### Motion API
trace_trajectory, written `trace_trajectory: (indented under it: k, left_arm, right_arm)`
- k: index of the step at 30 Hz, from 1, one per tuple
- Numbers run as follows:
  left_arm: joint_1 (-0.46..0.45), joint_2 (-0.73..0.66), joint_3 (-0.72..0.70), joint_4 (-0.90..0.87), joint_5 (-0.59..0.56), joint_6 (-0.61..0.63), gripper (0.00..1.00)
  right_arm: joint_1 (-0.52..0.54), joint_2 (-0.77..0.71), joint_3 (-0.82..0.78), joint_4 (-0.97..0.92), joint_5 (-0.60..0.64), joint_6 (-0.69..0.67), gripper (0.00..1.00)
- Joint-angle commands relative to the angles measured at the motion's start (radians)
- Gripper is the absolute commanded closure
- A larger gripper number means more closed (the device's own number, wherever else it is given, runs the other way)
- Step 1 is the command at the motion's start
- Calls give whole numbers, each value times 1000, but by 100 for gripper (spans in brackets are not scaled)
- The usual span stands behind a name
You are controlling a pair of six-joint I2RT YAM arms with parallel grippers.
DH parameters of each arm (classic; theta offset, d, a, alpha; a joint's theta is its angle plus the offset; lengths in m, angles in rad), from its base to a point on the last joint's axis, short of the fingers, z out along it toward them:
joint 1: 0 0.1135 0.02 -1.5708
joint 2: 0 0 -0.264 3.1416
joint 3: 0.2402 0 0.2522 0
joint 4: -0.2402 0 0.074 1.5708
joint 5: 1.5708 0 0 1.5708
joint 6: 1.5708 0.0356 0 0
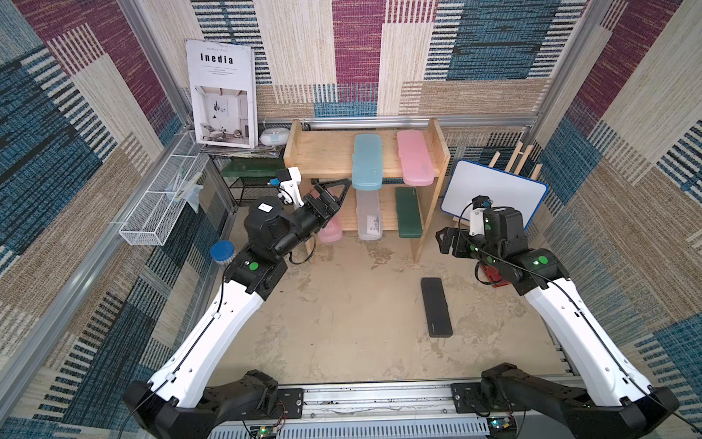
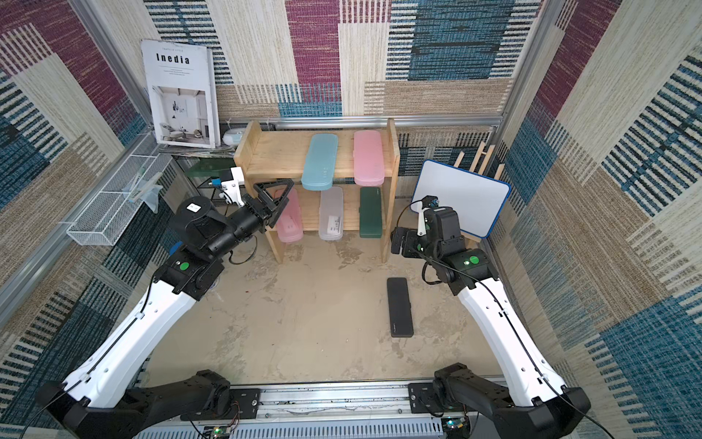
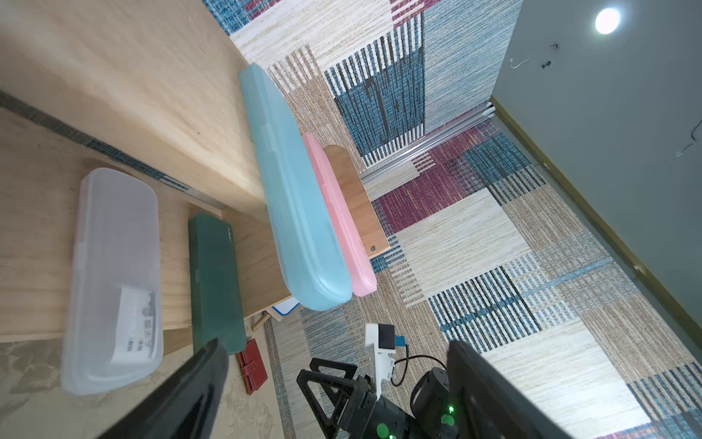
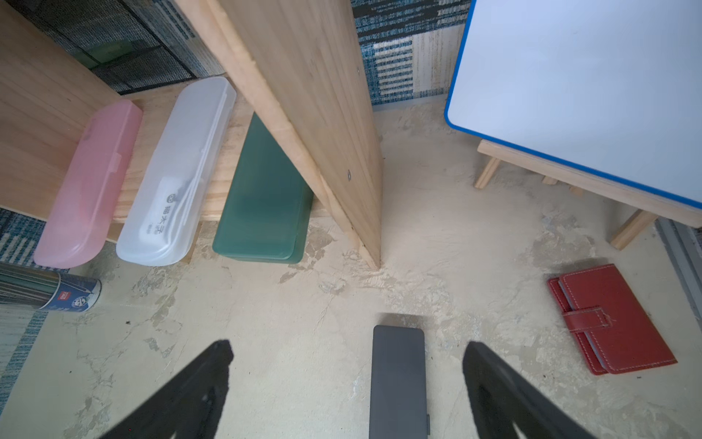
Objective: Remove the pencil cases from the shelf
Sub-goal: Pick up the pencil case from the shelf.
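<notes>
My left gripper is going to slide across toward the upper pink case next and close around the light blue case's near end (image 1: 367, 183) (image 3: 320, 284), since that loose end beside it sticks out over the shelf.
The wooden shelf (image 1: 330, 152) stands at the back of the table. Its top tier carries a light blue pencil case (image 1: 367, 161) and a pink one (image 1: 415, 157). The lower tier carries a pink case (image 1: 329, 232), a frosted case (image 1: 368, 214) and a dark green case (image 1: 408, 213). A black case (image 1: 436, 306) lies flat on the table in front. My left gripper (image 1: 334, 195) is open and empty at the shelf's left front, over the lower pink case. My right gripper (image 1: 442, 241) hangs open to the right of the shelf, with the black case (image 4: 398, 380) below it.
A whiteboard (image 1: 494, 194) on a wooden stand leans right of the shelf, with a red wallet (image 4: 611, 319) on the table near it. A black mesh rack (image 1: 250, 182), a magazine (image 1: 222, 95), a white wire basket (image 1: 163, 201) and a blue-lidded can (image 1: 222, 252) are on the left.
</notes>
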Motion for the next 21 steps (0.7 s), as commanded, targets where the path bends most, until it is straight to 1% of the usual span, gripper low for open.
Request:
trace_trajectory:
  k: [1, 6, 11, 13, 14, 17, 19, 21]
  left_arm:
    - [-2, 51, 45, 72, 32, -48, 6]
    - [-1, 136, 106, 80, 44, -67, 6]
    - [-3, 216, 153, 97, 61, -108, 12]
    - [-3, 238, 164, 93, 67, -124, 17]
    - [-3, 246, 168, 91, 67, -129, 22]
    - [-3, 253, 172, 83, 56, -133, 41]
    - [-2, 249, 174, 76, 49, -127, 51]
    - [-2, 242, 176, 56, 43, -117, 64]
  right_arm:
    - [0, -4, 11, -30, 12, -12, 1]
    - [0, 2, 25, -41, 10, -21, 1]
    - [0, 21, 39, -48, 9, -27, 1]
    - [0, 28, 45, -51, 9, -33, 1]
    - [0, 29, 47, -52, 11, -36, 1]
    - [0, 28, 48, -52, 12, -43, 1]
    - [0, 29, 47, -53, 15, -48, 1]
    - [0, 33, 48, -57, 13, -49, 1]
